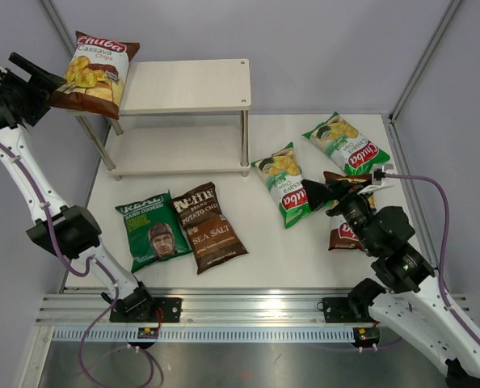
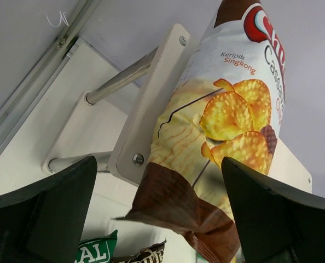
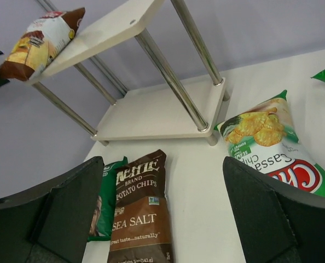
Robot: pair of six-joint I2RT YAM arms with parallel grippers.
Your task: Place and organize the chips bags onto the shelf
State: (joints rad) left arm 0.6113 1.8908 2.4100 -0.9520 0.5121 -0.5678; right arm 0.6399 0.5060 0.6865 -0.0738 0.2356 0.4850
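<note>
My right gripper swings to its right in the top view and descends next onto the second brown Chuba bag's side edge, which is below it.
A brown Chuba Cassava bag [image 1: 94, 71] leans on the left end of the shelf's top board [image 1: 195, 85], overhanging the edge. My left gripper [image 1: 61, 86] is open beside it; in the left wrist view the bag's lower edge [image 2: 179, 208] hangs between the spread fingers [image 2: 58, 213] without being pinched. My right gripper [image 1: 321, 194] is open and empty above the table, over a second brown Chuba bag [image 1: 343, 234] that is mostly hidden under the arm. Two green Chuba bags [image 1: 287, 184] [image 1: 347, 143], the Kettle Sea Salt bag [image 1: 210, 226] and the green face bag [image 1: 153, 230] lie flat.
The shelf's lower board [image 1: 175, 149] is bare, and so is the rest of the top board. Thin metal legs [image 1: 245, 137] stand at the corners. Grey walls close in the table on the left, back and right. The right wrist view shows the Kettle bag [image 3: 140, 219].
</note>
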